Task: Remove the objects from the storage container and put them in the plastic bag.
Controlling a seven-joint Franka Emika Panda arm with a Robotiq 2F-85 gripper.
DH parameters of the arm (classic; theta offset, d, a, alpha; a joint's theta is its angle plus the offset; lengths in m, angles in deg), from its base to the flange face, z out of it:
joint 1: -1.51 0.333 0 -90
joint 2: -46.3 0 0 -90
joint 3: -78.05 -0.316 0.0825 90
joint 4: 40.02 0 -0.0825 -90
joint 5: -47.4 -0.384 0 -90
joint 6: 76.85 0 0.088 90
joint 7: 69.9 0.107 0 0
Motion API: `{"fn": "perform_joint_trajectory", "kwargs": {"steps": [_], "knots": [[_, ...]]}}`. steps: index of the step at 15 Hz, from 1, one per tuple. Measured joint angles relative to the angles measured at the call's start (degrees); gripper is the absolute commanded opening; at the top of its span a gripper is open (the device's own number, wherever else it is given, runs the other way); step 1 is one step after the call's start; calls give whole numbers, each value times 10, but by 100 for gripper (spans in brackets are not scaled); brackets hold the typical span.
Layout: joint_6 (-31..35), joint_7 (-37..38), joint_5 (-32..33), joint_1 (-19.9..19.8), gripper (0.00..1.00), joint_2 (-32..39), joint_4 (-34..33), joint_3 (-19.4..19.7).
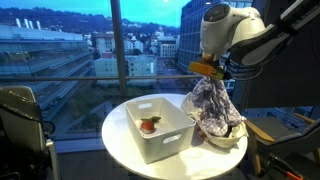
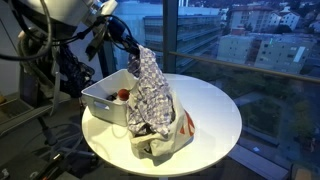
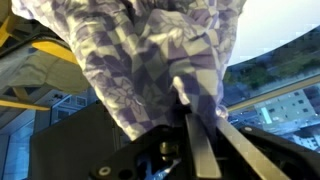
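Observation:
My gripper moves the patterned cloth down into the white plastic bag's opening (image 1: pixel 216 127) next and releases it, since the cloth's upper part still hangs above the bag's rim.
My gripper (image 1: pixel 212 71) is shut on a purple-and-white patterned cloth (image 1: pixel 210 105) and holds it hanging over the open white plastic bag (image 1: pixel 225 140), the cloth's lower end in the bag's mouth. In an exterior view the cloth (image 2: pixel 150 85) hangs from the gripper (image 2: pixel 133 48) into the bag (image 2: pixel 165 140). The wrist view shows the cloth (image 3: pixel 150 50) pinched between the fingers (image 3: pixel 195 115). The white storage container (image 1: pixel 155 125) stands beside the bag and holds a small red object (image 1: pixel 149 125); it also shows in an exterior view (image 2: pixel 123 95) inside the container (image 2: pixel 105 105).
Everything stands on a round white table (image 1: pixel 120 150) by a large window. A black chair (image 1: pixel 20 125) is beside the table. In an exterior view cables and the robot stand (image 2: pixel 40 70) are to the left of the container.

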Motion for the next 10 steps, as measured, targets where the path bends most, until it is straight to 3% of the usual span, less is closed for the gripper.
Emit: {"fn": "perform_joint_trajectory", "kwargs": {"steps": [4,10], "knots": [[33,95,39,91,2,59,-30,93],[70,149,31,83,3,105,-22,114]]}}
